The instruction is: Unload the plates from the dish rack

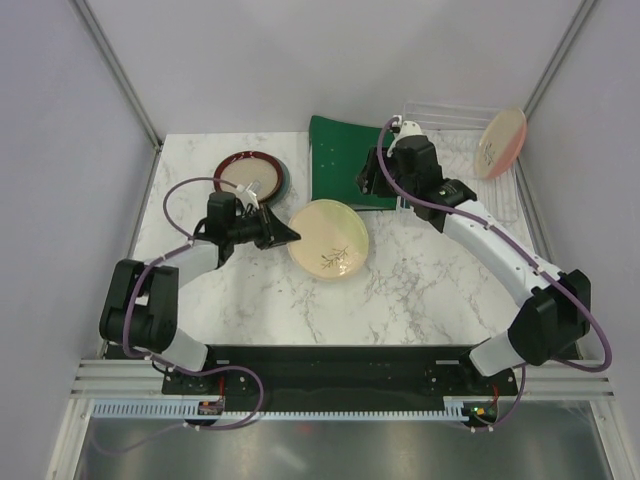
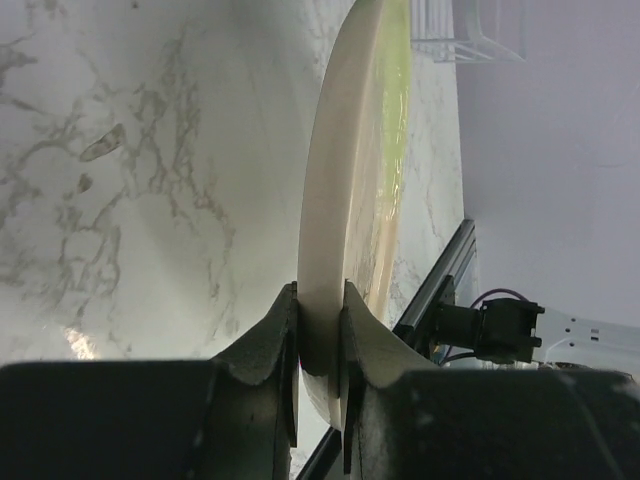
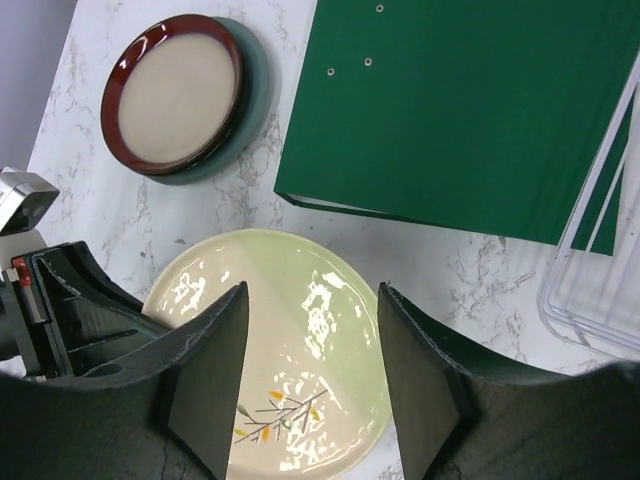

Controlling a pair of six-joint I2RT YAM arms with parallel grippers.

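I will move my left gripper to the left in the top view and down to let go, because clear tabletop by the plate stack is below and on that side.
My left gripper [image 1: 287,236] is shut on the near-left rim of the cream plate with the sprig motif [image 1: 330,240] and holds it about level, low over the table's middle. The left wrist view shows the fingers [image 2: 270,345] pinching that plate's edge [image 2: 345,190]. The dark-red-rimmed plate [image 1: 249,172] lies on the slate grey plate [image 1: 283,180] at the back left. The cream-and-pink plate [image 1: 500,142] stands on edge in the clear dish rack [image 1: 445,112] at the back right. My right gripper [image 1: 372,178] is open and empty above the green binder's near edge, and its view looks down on the sprig plate [image 3: 300,340].
The flat green binder [image 1: 345,158] lies at the back centre, between the plate stack and the rack, with one corner under the rack [image 3: 600,280]. Grey walls close in the table on the left, back and right. The arm bases sit at the near edge.
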